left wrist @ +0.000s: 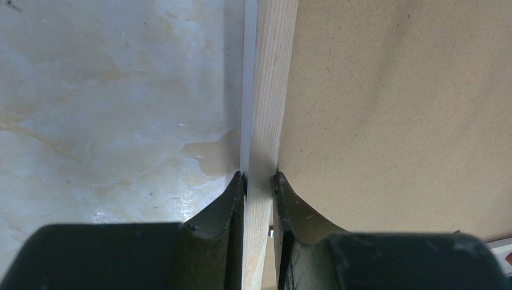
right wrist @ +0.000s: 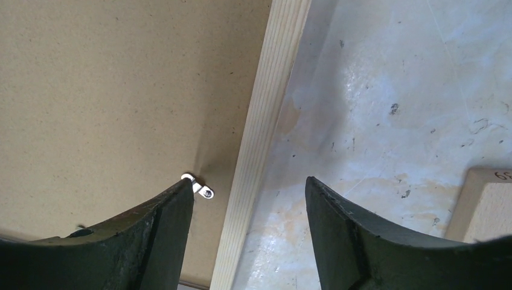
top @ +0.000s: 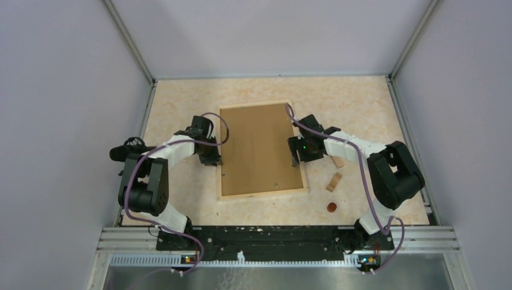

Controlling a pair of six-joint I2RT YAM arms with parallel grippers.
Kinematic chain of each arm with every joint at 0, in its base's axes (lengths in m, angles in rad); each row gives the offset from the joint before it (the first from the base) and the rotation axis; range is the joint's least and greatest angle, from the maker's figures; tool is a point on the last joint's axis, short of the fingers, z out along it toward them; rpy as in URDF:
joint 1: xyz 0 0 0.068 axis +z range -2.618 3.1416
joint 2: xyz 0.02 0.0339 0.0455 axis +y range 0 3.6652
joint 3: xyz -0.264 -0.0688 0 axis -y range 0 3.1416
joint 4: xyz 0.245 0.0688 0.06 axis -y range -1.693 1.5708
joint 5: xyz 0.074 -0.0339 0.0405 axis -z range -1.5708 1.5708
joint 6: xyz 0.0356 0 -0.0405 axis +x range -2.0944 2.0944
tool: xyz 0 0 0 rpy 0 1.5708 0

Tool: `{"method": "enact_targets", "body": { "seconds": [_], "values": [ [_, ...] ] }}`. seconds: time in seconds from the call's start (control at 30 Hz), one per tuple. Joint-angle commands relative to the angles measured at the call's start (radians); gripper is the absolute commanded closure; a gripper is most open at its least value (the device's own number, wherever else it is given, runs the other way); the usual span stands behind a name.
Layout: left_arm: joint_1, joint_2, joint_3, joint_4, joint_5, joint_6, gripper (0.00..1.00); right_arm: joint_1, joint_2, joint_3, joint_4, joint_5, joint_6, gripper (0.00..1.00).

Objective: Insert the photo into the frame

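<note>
My left gripper holds the slat, and the frame's near slat (top: 245, 196) is back from the gripper, to its right in the top view. I will drag the held slat that way, turning the frame, and then release it.
The frame (top: 262, 194) lies flat in the middle of the table, a thin pale wooden rectangle. The photo (top: 258, 148) sits inside it with its plain brown board back up; its printed side is hidden. My left gripper (top: 212, 158) is at the frame's left slat (left wrist: 268, 90) and is shut on it (left wrist: 259, 178), one finger on each side, with the board (left wrist: 392, 109) just beyond. My right gripper (top: 296, 158) stands open (right wrist: 249, 187) astride the right slat (right wrist: 265, 121) without touching it. Its left fingertip is over the board (right wrist: 121, 90) at a small metal clip (right wrist: 202, 188).
Two small wooden blocks (top: 334, 181) (top: 339, 161) and a small brown disc (top: 331, 207) lie right of the frame, near the right arm. One block's corner (right wrist: 483, 205) shows in the right wrist view. Walls close off the table's left, back and right sides.
</note>
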Motion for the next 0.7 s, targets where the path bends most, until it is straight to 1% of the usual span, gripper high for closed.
{"method": "enact_targets", "body": {
  "seconds": [0.0,0.13,0.33,0.43,0.57,0.67],
  "values": [
    [0.000,0.032,-0.013,-0.043,-0.018,0.009,1.00,0.017,0.004,-0.018,0.027,0.003,0.010,0.33],
    [0.000,0.031,-0.015,-0.042,-0.019,0.008,1.00,0.032,0.015,-0.020,0.009,0.038,-0.001,0.33],
    [0.001,0.031,-0.015,-0.041,-0.016,0.008,1.00,0.042,0.026,-0.012,0.017,0.024,-0.002,0.33],
    [0.001,0.031,-0.015,-0.041,-0.016,0.008,1.00,0.044,0.038,-0.005,0.011,0.050,0.012,0.34],
    [0.001,0.030,-0.015,-0.040,-0.014,0.008,1.00,0.047,0.067,0.012,-0.008,0.073,0.046,0.50],
    [0.001,0.031,-0.016,-0.040,-0.012,0.008,1.00,0.047,0.080,0.016,-0.018,0.060,0.090,0.61]
  ]
}}
